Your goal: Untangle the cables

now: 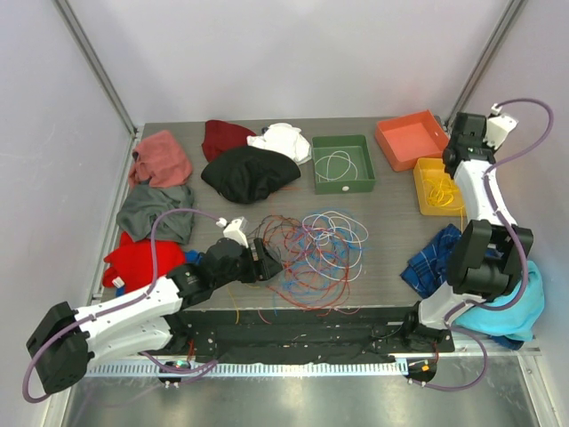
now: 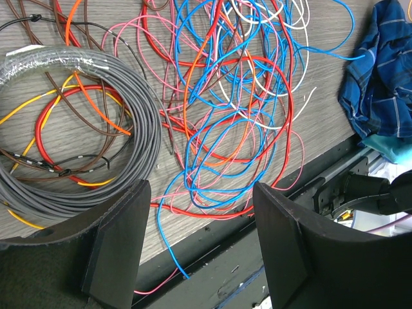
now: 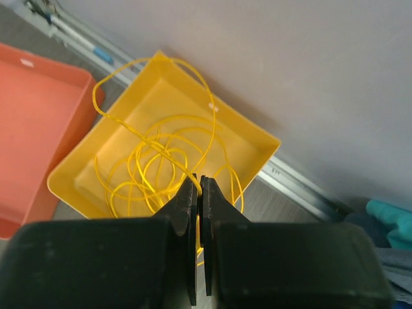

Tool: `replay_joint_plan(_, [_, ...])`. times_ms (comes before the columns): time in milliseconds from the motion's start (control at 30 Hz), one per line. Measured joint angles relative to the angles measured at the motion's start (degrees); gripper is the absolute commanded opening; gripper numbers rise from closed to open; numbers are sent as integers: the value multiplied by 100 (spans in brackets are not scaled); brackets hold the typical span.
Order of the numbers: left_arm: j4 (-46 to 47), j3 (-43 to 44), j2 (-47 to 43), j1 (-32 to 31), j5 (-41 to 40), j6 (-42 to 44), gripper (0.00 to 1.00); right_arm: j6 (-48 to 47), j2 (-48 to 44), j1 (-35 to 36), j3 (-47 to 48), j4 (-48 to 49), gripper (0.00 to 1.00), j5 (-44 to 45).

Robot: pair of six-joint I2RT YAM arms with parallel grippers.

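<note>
My right gripper lowers over the yellow bin [image 1: 425, 171] next, shifting toward the orange bin, and opens, since most of the yellow cable's loops already lie in it.
A tangle of thin cables [image 1: 316, 253] in red, blue, white and pink lies at the table's middle front. In the left wrist view the same blue, red, pink and orange loops [image 2: 225, 109] sprawl beside a grey coil [image 2: 132, 122]. My left gripper [image 1: 271, 261] [image 2: 199, 238] hovers open at the tangle's near left edge, with blue, red and pink cables between its fingers [image 2: 119, 244]. My right gripper [image 1: 453, 162] [image 3: 197, 183] is shut on a yellow cable [image 3: 154, 161], whose loops lie in the yellow bin [image 3: 254, 145] [image 1: 425, 171] below it.
A green bin [image 1: 364, 147] holds a white cable [image 1: 338, 165]; an orange bin [image 1: 411, 138] sits beside it. Garments ring the table: black [image 1: 249, 173], white [image 1: 283, 140], pink [image 1: 162, 158], grey [image 1: 156, 212], red [image 1: 140, 262], blue plaid [image 1: 436, 253], teal [image 1: 511, 311].
</note>
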Motion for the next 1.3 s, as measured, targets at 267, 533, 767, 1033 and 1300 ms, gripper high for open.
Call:
replay_joint_plan(267, [-39, -2, -103, 0, -28, 7, 69, 393, 295, 0, -754, 374, 1, -640])
replay_joint_plan(533, [-37, -4, -76, 0, -66, 20, 69, 841, 654, 0, -1193, 588, 1, -1305])
replay_joint_plan(767, [-31, 9, 289, 0, -39, 48, 69, 1161, -50, 157, -2070, 1327, 1, -1644])
replay_joint_plan(1033, [-11, 61, 507, 0, 46, 48, 68, 1211, -525, 273, -1554, 1655, 1, -1606])
replay_joint_plan(1300, [-9, 83, 468, 0, 39, 44, 68, 1163, -7, -83, -1384, 1690, 1, -1574])
